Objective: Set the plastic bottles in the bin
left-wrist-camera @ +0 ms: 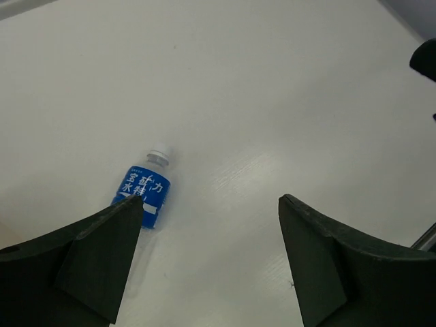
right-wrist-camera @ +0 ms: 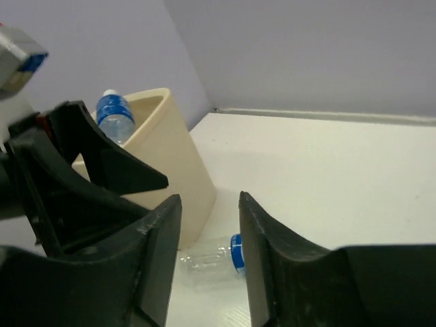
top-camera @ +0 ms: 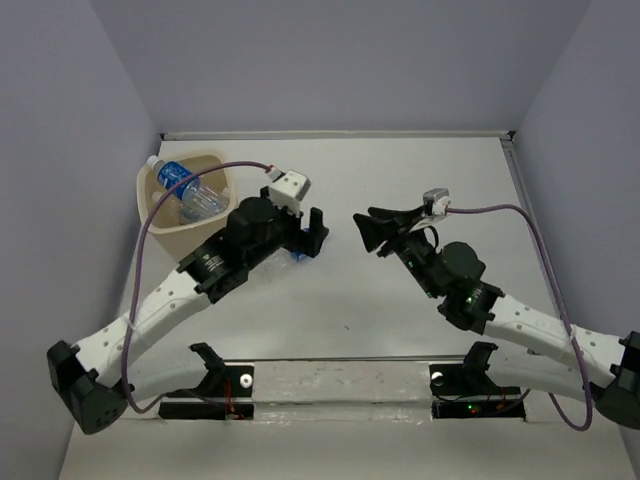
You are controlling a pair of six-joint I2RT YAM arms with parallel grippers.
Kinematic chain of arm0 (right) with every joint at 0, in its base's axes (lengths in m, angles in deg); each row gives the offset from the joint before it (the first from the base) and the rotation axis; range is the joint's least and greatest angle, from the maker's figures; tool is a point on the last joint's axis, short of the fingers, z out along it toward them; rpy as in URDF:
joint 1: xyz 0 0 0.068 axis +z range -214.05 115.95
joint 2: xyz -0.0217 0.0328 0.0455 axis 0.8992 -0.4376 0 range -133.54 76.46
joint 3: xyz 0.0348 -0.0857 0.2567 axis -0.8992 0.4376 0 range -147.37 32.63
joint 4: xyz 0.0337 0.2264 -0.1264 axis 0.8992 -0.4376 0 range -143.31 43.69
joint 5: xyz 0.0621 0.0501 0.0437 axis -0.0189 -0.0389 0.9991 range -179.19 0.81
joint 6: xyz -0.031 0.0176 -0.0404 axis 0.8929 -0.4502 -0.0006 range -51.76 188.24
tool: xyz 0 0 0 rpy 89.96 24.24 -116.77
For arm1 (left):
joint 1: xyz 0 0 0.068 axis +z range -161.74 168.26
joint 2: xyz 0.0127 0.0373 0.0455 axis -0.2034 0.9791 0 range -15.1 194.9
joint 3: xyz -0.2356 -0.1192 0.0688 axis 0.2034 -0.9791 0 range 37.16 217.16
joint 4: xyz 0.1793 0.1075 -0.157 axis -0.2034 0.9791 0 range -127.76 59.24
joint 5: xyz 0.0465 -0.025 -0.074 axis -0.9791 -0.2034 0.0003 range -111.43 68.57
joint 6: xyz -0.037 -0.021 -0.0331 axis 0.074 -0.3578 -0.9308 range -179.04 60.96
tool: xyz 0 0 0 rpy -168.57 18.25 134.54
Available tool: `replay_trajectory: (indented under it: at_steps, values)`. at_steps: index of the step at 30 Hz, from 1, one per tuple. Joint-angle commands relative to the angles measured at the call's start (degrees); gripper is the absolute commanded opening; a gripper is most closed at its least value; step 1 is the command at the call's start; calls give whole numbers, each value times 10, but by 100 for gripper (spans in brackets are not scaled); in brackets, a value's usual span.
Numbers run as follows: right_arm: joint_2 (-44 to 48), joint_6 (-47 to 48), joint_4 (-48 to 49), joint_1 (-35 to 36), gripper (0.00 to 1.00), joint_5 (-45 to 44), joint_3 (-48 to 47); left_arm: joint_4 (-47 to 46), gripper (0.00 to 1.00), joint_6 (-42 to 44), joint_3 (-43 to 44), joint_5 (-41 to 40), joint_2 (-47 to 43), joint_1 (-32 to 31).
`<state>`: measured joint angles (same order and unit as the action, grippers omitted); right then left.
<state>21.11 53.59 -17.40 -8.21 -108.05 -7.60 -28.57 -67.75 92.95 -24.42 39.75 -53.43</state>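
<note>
The left gripper will bring its open fingers down toward the clear bottle below, off to the left in the wrist view, over the bottle's blue label (top-camera: 301, 254) (left-wrist-camera: 144, 191).
The beige bin (top-camera: 158, 228) stands at the back left with two plastic bottles (top-camera: 180, 180) in it, one poking above the rim (right-wrist-camera: 113, 114). Another clear bottle with a blue label (left-wrist-camera: 144, 191) lies on the table just right of the bin (right-wrist-camera: 170, 170); in the top view it peeks out under my left arm (top-camera: 292, 256). My left gripper (left-wrist-camera: 211, 204) hangs open above the table, this bottle beside its left finger (left-wrist-camera: 102, 238). My right gripper (right-wrist-camera: 210, 204) hovers mid-table facing the bin, jaws about half open, empty; the lying bottle (right-wrist-camera: 211, 257) shows beyond the gap.
Grey walls close the table at the back and both sides. My left gripper (top-camera: 312, 236) and right gripper (top-camera: 368, 228) point at each other a short way apart. The left arm's black fingers (right-wrist-camera: 109, 163) fill the left of the right wrist view.
</note>
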Motion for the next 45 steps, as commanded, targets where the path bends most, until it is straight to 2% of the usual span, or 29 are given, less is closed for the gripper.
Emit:
replay_trajectory:
  at_steps: [1, 2, 3, 8, 13, 16, 18, 28, 29, 31, 32, 36, 41, 42, 45]
  values:
    - [72, -111, -76, -12, 59, -85, 68, 38, 94, 82, 70, -90, 112, -71]
    - [102, -132, -99, -12, 66, -94, 80, 39, 96, 84, 81, -112, 133, -71]
    - [119, -143, -111, -12, 69, -102, 90, 45, 97, 84, 86, -122, 174, -72]
    - [232, -187, -173, -12, 83, -107, 170, 62, 99, 106, 122, -199, 271, -71]
    - [315, -196, -209, -12, 91, -75, 208, 60, 99, 108, 143, -250, 363, -62]
    - [326, -191, -230, -12, 94, -58, 209, 50, 99, 112, 148, -244, 399, -37]
    - [326, -190, -240, -12, 94, -50, 211, 53, 99, 115, 153, -214, 427, -18]
    - [354, -184, -252, -12, 95, -44, 215, 72, 99, 108, 167, -195, 522, -5]
    - [357, -181, -252, -12, 95, -44, 215, 71, 92, 107, 165, -190, 527, -2]
    - [365, -179, -253, -12, 95, -42, 216, 73, 86, 104, 166, -186, 530, -1]
    - [367, -175, -257, -12, 95, -42, 216, 79, 76, 101, 173, -179, 531, -1]
    - [375, -172, -263, -12, 95, -47, 215, 83, 62, 91, 180, -166, 509, -2]
    - [363, -165, -267, -12, 94, -50, 213, 69, 49, 53, 205, -83, 374, -16]
    - [361, -165, -266, -12, 94, -45, 211, 56, 48, 44, 209, -50, 320, -16]
    - [356, -161, -257, -12, 93, -38, 211, 11, 48, 19, 223, -65, 210, -14]
